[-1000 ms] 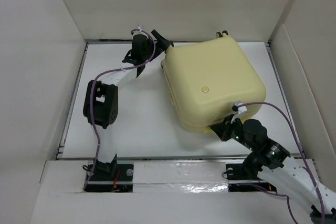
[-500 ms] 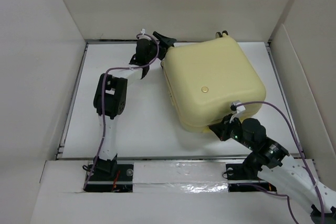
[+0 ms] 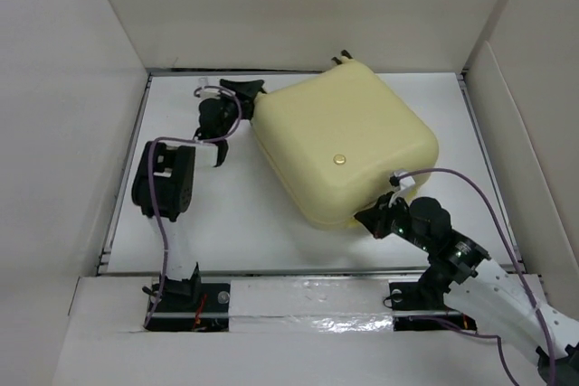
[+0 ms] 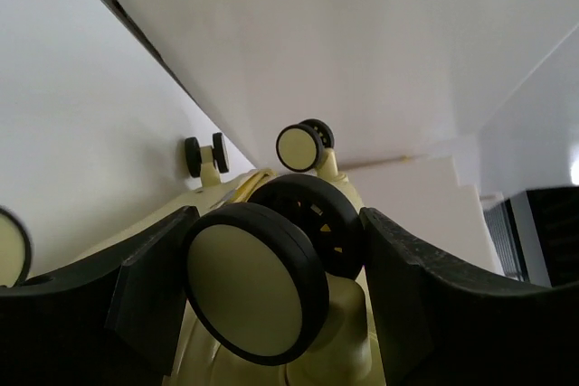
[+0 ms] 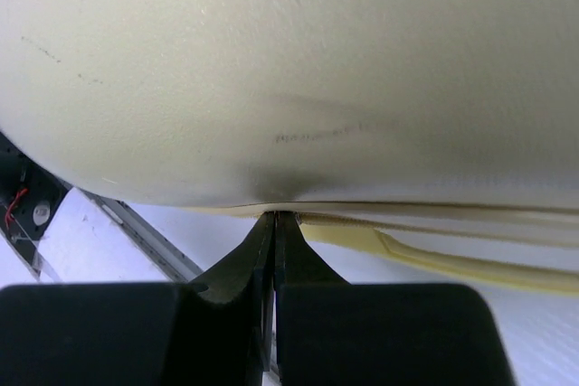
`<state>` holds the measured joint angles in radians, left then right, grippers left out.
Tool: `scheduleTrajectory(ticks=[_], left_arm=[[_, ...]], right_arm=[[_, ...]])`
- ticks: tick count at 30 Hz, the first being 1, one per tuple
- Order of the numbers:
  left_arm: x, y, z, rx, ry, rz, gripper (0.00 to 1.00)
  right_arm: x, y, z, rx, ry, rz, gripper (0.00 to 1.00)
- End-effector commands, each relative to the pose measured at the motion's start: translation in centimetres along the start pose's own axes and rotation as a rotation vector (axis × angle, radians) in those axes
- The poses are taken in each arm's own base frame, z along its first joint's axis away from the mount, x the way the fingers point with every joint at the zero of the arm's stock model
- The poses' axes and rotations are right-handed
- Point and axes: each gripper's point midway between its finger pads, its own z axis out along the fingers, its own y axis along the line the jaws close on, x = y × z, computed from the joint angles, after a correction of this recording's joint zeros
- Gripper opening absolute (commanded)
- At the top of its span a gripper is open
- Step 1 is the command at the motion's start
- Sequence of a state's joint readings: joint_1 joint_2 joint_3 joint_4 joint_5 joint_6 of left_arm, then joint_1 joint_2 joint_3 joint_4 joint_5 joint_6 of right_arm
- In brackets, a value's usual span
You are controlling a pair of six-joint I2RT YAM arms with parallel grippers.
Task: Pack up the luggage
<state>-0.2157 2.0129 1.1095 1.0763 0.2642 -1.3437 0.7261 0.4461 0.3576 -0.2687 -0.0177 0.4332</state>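
Observation:
I will drag the suitcase's wheel back and left in the top view with my left gripper, onto the empty table, then release it.
The luggage point(image 3: 339, 146) is a pale yellow hard-shell suitcase lying closed on the white table. My left gripper point(image 3: 237, 97) is at its far left corner. In the left wrist view the gripper point(image 4: 271, 296) holds a yellow-and-black double wheel point(image 4: 244, 291), with a finger point(image 4: 149, 287) on each side. My right gripper point(image 3: 375, 221) is at the near right corner. In the right wrist view it point(image 5: 274, 216) is shut, with its tips against the seam under the shell point(image 5: 271, 70). The black lining is hidden.
White walls box in the table on the left, back and right. The suitcase's far corner nearly touches the back wall point(image 3: 298, 6). Two more wheels point(image 4: 303, 145) point(image 4: 204, 155) show near that wall. Bare table point(image 3: 235, 214) lies left of the suitcase.
The suitcase has slid left and turned a little. My left gripper moved left with its far corner. My right gripper followed leftward at the near corner.

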Motion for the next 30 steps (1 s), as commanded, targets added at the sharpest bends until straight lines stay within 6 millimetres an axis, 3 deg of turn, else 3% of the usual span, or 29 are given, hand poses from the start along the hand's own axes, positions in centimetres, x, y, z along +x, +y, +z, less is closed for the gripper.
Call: scheduleTrajectory(ticks=[1, 2, 3, 4, 5, 6, 7, 9, 13, 16, 19, 22, 23, 25, 26, 30], left_arm=[[-8.9, -11.4, -7.4, 0.280, -0.245, 0.115, 0.00], [-8.8, -10.0, -9.1, 0.244, -0.254, 0.111, 0.00], [-9.6, -10.3, -10.5, 0.246, -0.281, 0.131, 0.00], [-9.5, -12.6, -12.6, 0.287, -0.298, 0.154, 0.00], [-8.8, -11.4, -13.9, 0.253, -0.298, 0.153, 0.00], [-9.4, -11.5, -14.9, 0.242, -0.327, 0.164, 0.00], [-9.5, -12.0, -16.0, 0.222, -0.341, 0.185, 0.00], [-9.9, -11.4, -17.0, 0.187, -0.352, 0.197, 0.00], [-11.0, -12.2, -17.4, 0.165, -0.359, 0.216, 0.00], [-12.0, -13.6, -16.7, 0.149, -0.355, 0.233, 0.00], [-11.6, -13.3, -16.3, 0.132, -0.319, 0.217, 0.00], [-10.3, -11.6, -17.2, 0.119, -0.290, 0.186, 0.00], [-9.9, -9.4, -17.6, 0.072, -0.288, 0.173, 0.00], [-9.6, -7.2, -18.1, 0.026, -0.297, 0.169, 0.00], [-9.0, -5.0, -18.6, -0.012, -0.289, 0.150, 0.00], [-8.2, -1.4, -19.6, -0.062, -0.300, 0.119, 0.00]], right_arm=[[-5.2, 0.3, 1.8, -0.004, -0.167, -0.056, 0.00], [-6.2, 0.3, 2.0, -0.010, -0.172, -0.067, 0.00], [-7.1, 0.3, 3.1, -0.019, -0.181, -0.080, 0.00], [-7.5, 0.8, 3.6, -0.058, -0.172, -0.111, 0.00], [-9.0, 1.4, 3.9, -0.081, -0.191, -0.128, 0.00], [-10.0, 1.4, 4.3, -0.086, -0.201, -0.135, 0.00], [-9.3, 1.8, 5.3, -0.123, -0.143, -0.148, 0.00], [-10.5, 2.6, 5.7, -0.149, -0.153, -0.160, 0.00], [-8.0, 3.4, 5.9, -0.194, -0.109, -0.146, 0.00], [-5.3, 2.6, 5.1, -0.182, -0.089, -0.105, 0.00], [-2.7, 1.7, 4.5, -0.176, -0.071, -0.046, 0.00], [-1.2, 1.4, 3.9, -0.166, -0.075, 0.003, 0.00], [0.3, 1.1, 3.9, -0.163, -0.051, 0.017, 0.00], [0.5, 1.5, 3.7, -0.196, -0.077, 0.046, 0.00], [0.9, 2.0, 3.6, -0.222, -0.066, 0.046, 0.00], [1.8, 4.1, 3.6, -0.297, -0.012, 0.007, 0.00]])
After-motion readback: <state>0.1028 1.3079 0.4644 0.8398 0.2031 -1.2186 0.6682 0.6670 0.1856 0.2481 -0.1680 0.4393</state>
